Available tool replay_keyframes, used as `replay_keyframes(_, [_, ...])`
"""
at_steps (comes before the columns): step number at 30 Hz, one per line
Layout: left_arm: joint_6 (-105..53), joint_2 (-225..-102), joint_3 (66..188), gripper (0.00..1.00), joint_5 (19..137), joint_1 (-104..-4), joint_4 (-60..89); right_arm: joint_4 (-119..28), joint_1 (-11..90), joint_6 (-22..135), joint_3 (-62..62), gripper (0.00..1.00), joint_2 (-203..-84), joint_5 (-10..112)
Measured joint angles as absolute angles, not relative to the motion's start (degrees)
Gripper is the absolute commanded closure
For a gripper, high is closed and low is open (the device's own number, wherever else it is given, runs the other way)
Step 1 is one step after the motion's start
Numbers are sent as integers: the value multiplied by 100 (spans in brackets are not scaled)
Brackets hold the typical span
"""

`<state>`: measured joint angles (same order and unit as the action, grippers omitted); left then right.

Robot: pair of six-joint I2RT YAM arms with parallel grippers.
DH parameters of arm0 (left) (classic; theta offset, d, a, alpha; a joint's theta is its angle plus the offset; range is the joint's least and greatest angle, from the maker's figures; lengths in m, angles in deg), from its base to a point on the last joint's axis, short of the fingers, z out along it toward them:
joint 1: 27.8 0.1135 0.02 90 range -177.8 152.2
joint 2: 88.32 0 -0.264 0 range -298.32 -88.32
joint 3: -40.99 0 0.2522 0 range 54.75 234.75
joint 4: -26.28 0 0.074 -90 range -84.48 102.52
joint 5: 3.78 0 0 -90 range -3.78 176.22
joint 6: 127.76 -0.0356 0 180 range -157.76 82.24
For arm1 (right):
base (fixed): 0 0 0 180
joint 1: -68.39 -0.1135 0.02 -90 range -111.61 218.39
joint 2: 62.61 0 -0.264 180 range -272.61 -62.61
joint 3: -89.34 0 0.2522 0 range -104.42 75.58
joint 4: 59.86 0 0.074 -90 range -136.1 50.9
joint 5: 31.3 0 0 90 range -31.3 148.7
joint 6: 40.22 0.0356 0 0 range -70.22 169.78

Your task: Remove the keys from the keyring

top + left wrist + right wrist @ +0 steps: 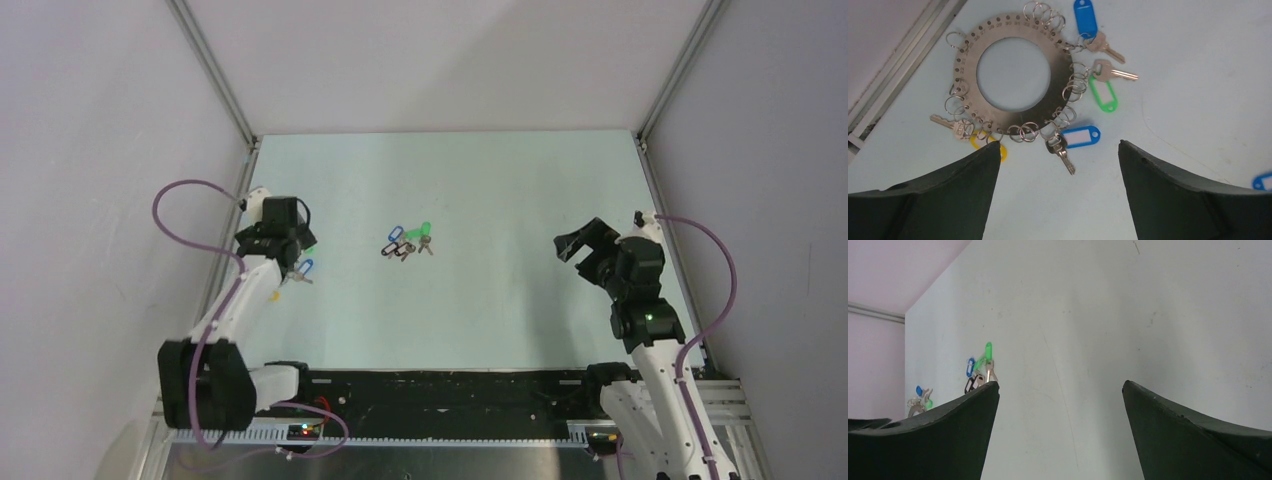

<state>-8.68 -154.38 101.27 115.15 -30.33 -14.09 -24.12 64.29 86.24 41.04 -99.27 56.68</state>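
My left gripper needs to move down next onto the part of the keyring's rim [1046, 124] beside the second blue tag, and its wide-open fingers need to narrow on the way. That part of the rim is below my left gripper.
The keyring [1008, 27], a flat grey numbered disc fringed with small split rings, lies on the table under my left gripper [1059, 142]. That gripper is open and empty and hovers just above it. Keys hang on the rim with a blue tag [1085, 17], a green tag [1103, 95], a second blue tag [1080, 136] and a yellow tag [1003, 151]. In the top view my left gripper [292, 258] covers most of the ring. A loose bunch of keys [405, 243] with blue, green and dark tags lies at mid-table. My right gripper [583, 245] is open and empty, well to their right.
The enclosure's left wall rail [903, 55] runs close beside the keyring. Another blue tag [1263, 181] shows at the left wrist view's right edge. In the right wrist view the loose keys [979, 370] lie far ahead, left of my open right gripper [1060, 382].
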Motion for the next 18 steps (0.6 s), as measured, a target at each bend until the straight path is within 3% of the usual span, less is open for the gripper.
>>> replay_keyframes(5, [-822, -16387, 10129, 6, 11294, -2723, -1223, -2412, 6405, 8603, 4104, 0, -9741, 5672])
replay_keyframes(8, [-813, -16911, 10234, 12, 11150, -2563, -1254, -2412, 6405, 8579, 4104, 0, -9588, 5672])
replay_keyframes(9, [-813, -17215, 10381, 29, 11100, -2511, -1315, -2410, 6405, 8576, 4104, 0, -9547, 5672])
replay_keyframes(11, [-813, -17794, 10641, 44, 10969, -2454, -1365, -2410, 6407, 8574, 4104, 0, -9451, 5672])
replay_keyframes(14, [-746, -18369, 10877, 55, 10779, -2427, -1427, -2406, 6407, 8576, 4104, 0, -9346, 5672])
replay_keyframes(15, [-754, -18378, 10940, 73, 10735, -2427, -1440, -2406, 6407, 8576, 4104, 0, -9311, 5672])
replay_keyframes(17, [-824, -18395, 11012, 96, 10652, -2427, -1516, -2397, 6407, 8579, 4104, 0, -9272, 5675])
replay_keyframes(18, [-787, -18404, 11017, 98, 10612, -2419, -1538, -2384, 6409, 8579, 4104, 0, -9261, 5677])
